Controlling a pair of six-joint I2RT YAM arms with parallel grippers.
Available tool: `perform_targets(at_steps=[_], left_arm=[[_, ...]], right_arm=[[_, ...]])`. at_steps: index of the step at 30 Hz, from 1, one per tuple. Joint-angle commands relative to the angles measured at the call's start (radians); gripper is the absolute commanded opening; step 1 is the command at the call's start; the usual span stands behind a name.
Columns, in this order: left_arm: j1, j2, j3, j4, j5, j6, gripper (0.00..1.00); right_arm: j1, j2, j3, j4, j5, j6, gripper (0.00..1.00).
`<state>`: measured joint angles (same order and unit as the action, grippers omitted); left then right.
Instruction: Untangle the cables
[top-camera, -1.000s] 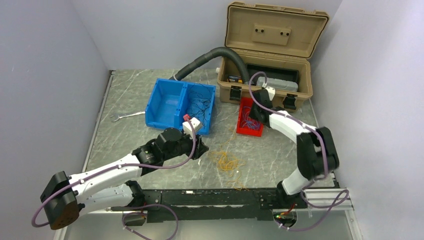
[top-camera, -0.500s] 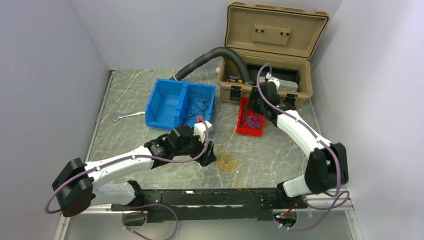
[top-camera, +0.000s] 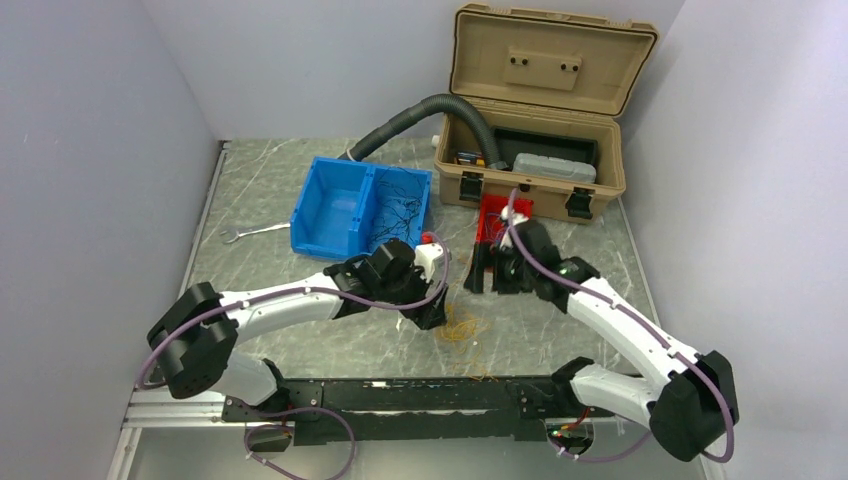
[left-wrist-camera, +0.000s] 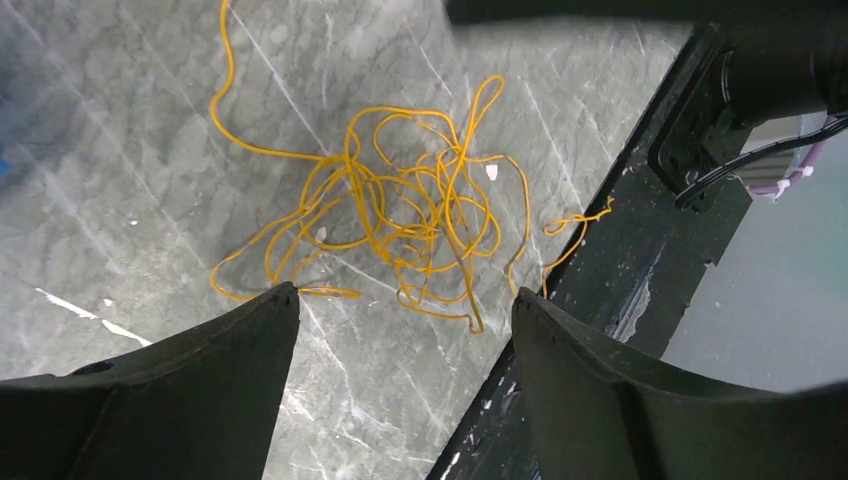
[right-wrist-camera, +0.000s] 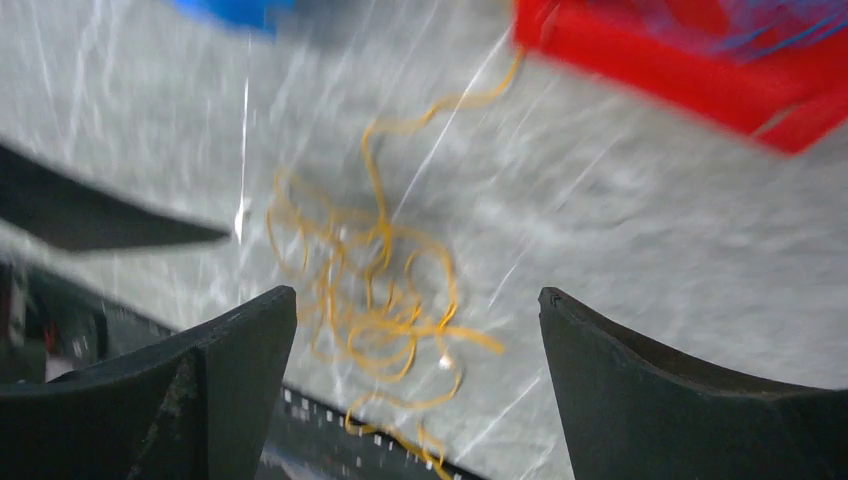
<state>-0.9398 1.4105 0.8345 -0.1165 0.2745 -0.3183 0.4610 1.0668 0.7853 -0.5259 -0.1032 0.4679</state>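
Observation:
The piece of cable jutting from the tangle's near side points toward the open fingers, so my left gripper moves down and grabs it next.
A tangle of thin yellow-orange cables (top-camera: 460, 326) lies on the marble table near the front rail; it is sharp in the left wrist view (left-wrist-camera: 400, 210) and blurred in the right wrist view (right-wrist-camera: 372, 290). My left gripper (top-camera: 432, 312) hovers just left of the tangle, open and empty (left-wrist-camera: 405, 293). My right gripper (top-camera: 485, 275) hangs above and behind the tangle, also open with nothing between its fingers (right-wrist-camera: 417, 292). More thin dark cables (top-camera: 400, 205) lie in the blue bin (top-camera: 335, 205). Blue cables (right-wrist-camera: 770, 30) show in the red bin (top-camera: 496, 210), which my right arm partly covers.
An open tan toolbox (top-camera: 540, 100) stands at the back right, with a grey corrugated hose (top-camera: 415, 112) running into it. A wrench (top-camera: 255, 232) lies left of the blue bin. The black rail (top-camera: 420, 395) runs along the table's near edge, close to the tangle.
My right arm swung from the red bin forward over the yellow tangle and its gripper opened. My left arm moved right toward the tangle and its gripper opened wider.

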Motion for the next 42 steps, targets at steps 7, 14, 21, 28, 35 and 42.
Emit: perform_targets(at_steps=[7,14,21,28,35,42], left_arm=[[-0.008,0.039,0.065,0.008,0.169,-0.037,0.87],[-0.011,0.127,0.095,-0.032,0.173,-0.051,0.75],[-0.012,0.194,0.123,-0.045,0.164,-0.086,0.53],[-0.011,0.156,0.082,0.025,0.116,-0.156,0.05],[0.011,-0.023,0.073,-0.121,-0.124,-0.139,0.00],[0.257,-0.309,-0.075,-0.076,0.038,-0.222,0.00]], right_arm=[[0.147,-0.031,-0.208,0.077,-0.078,0.152,0.91],[0.157,-0.016,-0.294,0.176,-0.110,0.184,0.81],[0.169,0.034,-0.309,0.242,-0.097,0.187,0.63],[0.174,0.010,-0.312,0.261,-0.053,0.212,0.12],[0.172,-0.098,-0.291,0.085,0.189,0.301,0.00],[0.158,-0.245,-0.226,-0.279,0.604,0.601,0.00]])
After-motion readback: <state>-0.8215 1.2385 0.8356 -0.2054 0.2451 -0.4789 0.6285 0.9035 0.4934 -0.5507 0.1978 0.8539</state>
